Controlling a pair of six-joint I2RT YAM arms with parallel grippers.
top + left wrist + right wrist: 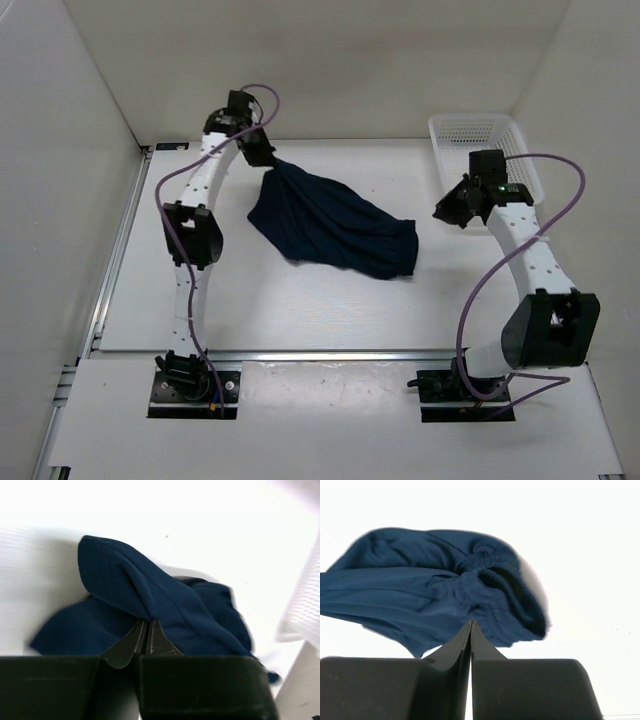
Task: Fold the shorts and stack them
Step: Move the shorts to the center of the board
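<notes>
Next, the left gripper draws the fold of the shorts to the left in the top view and releases it, as bare table lies on that side of the gripper.
The dark navy shorts [335, 228] lie crumpled across the middle of the white table. Their far left corner is drawn up to a point. My left gripper [270, 160] is shut on that corner; in the left wrist view the fabric [165, 600] rises in a ridge right into the closed fingertips of that gripper [147, 621]. My right gripper [443, 212] is shut and empty, hovering just right of the shorts' right end without touching. In the right wrist view the closed gripper [471, 623] points at the bunched waistband of the shorts [445, 592].
A white plastic mesh basket [455, 128] stands at the far right corner of the table, behind my right arm; its edge shows blurred in the left wrist view [302, 610]. White walls enclose the table on the left, back and right.
</notes>
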